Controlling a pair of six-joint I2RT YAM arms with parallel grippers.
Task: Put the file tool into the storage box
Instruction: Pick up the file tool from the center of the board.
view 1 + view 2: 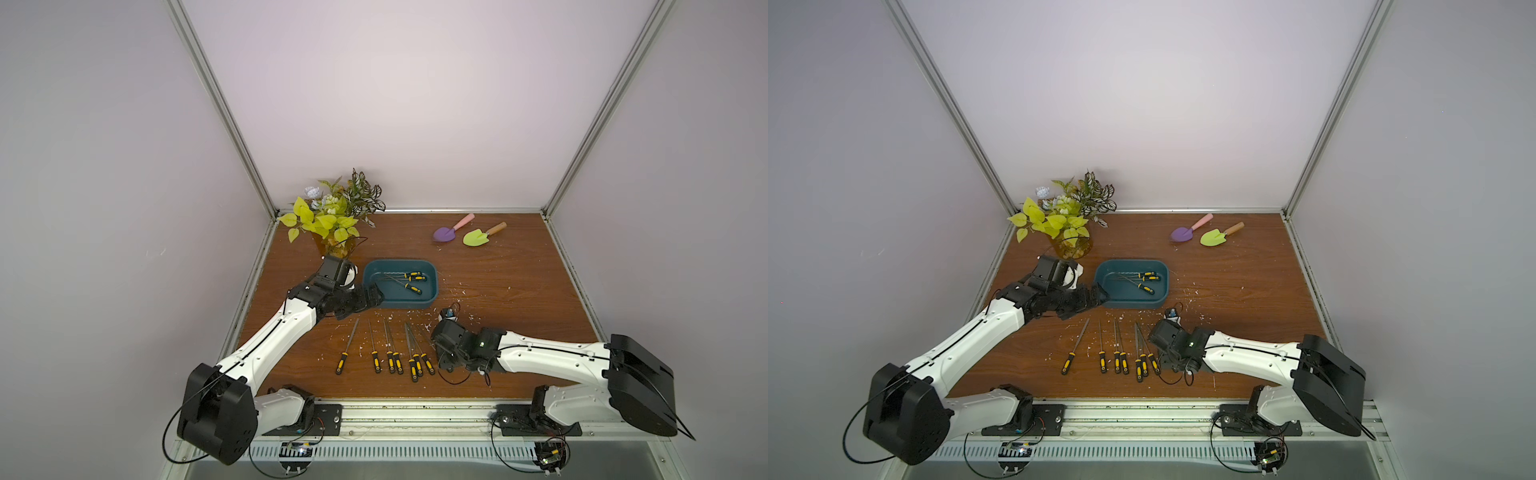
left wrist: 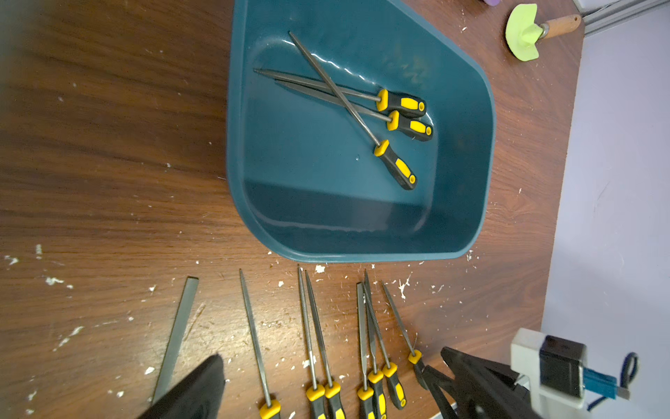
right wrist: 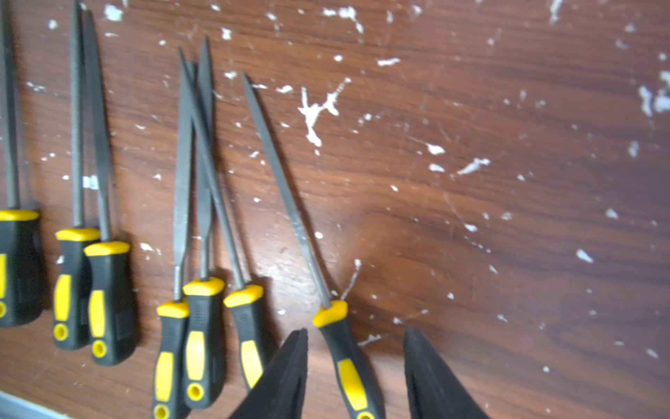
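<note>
The file tool is below my right gripper and already between its open fingers, so I should go down next and close on the handle's yellow-collared end [image 3: 335, 326].
The storage box [image 1: 432, 286] is a dark teal tub at mid-table, with three yellow-and-black-handled files [image 2: 398, 105] lying inside. A row of several more files [image 1: 390, 357] lies on the wood in front of it. My right gripper [image 3: 355, 332] is open and low over the rightmost file tool [image 3: 342, 359]. Its fingers straddle that file's handle with a gap on each side. In both top views this gripper's wrist hides that file. My left gripper [image 1: 376, 297] hovers open and empty at the box's front left corner, and one of its fingers [image 2: 195, 391] shows in the left wrist view.
A potted plant [image 1: 332, 224] stands at the back left, just behind the left arm. A purple trowel [image 1: 446, 232] and a green trowel [image 1: 478, 237] lie at the back right. White flecks are scattered over the wooden table [image 1: 519, 299].
</note>
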